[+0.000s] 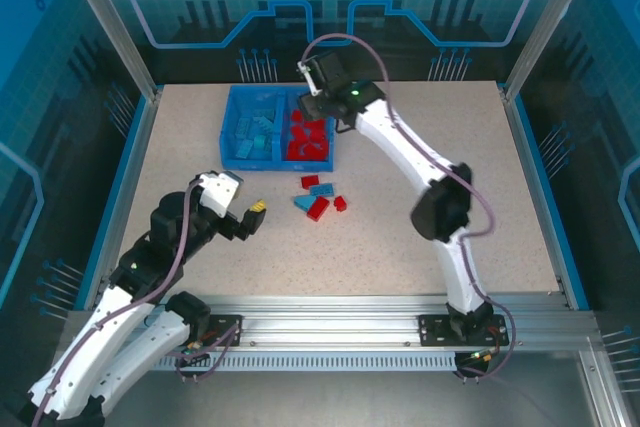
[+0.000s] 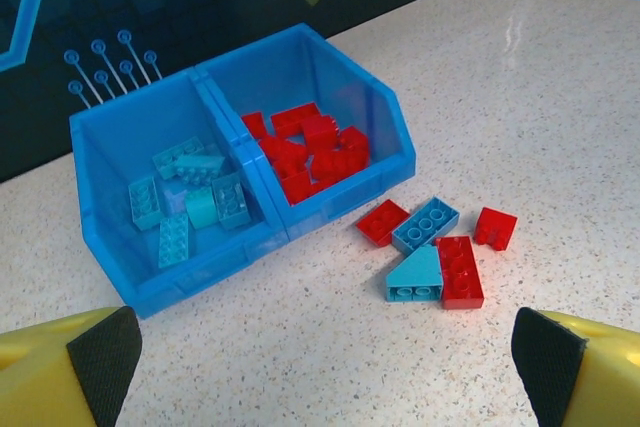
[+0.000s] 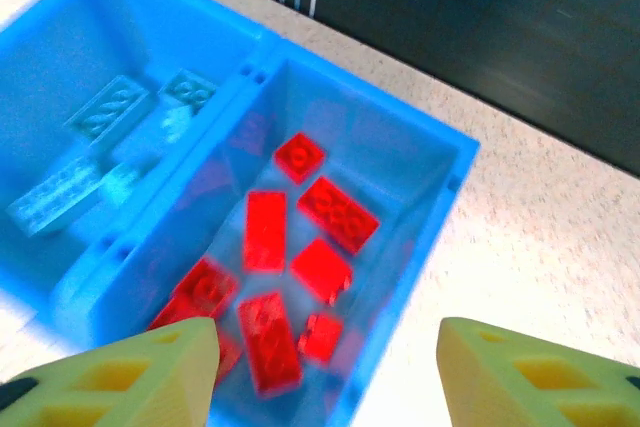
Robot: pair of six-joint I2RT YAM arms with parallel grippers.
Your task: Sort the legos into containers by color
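The sloped light blue brick (image 1: 303,203) lies below and outward of the left gripper, closest of the pile, so the gripper will tip downward and lower outward onto it.
The blue bin (image 1: 228,127) stands at the back of the table, its two containers side by side. Light blue legos (image 2: 190,202) lie in the left one and red legos (image 3: 265,229) in the right one. Loose on the table in front of the bin are three red legos (image 2: 460,270) and two light blue legos (image 2: 415,275), close together (image 1: 320,197). My right gripper (image 3: 330,367) hangs over the red compartment (image 1: 312,105), open, with nothing between its fingers. My left gripper (image 2: 325,367) is open and empty, high over the table (image 1: 248,217), left of the loose pile.
The speckled tabletop (image 1: 450,157) stretches right of the bin and pile, crossed by the right arm (image 1: 420,167). A blue border (image 1: 535,167) edges the table. A metal rail (image 1: 330,319) with both arm bases runs along the near edge.
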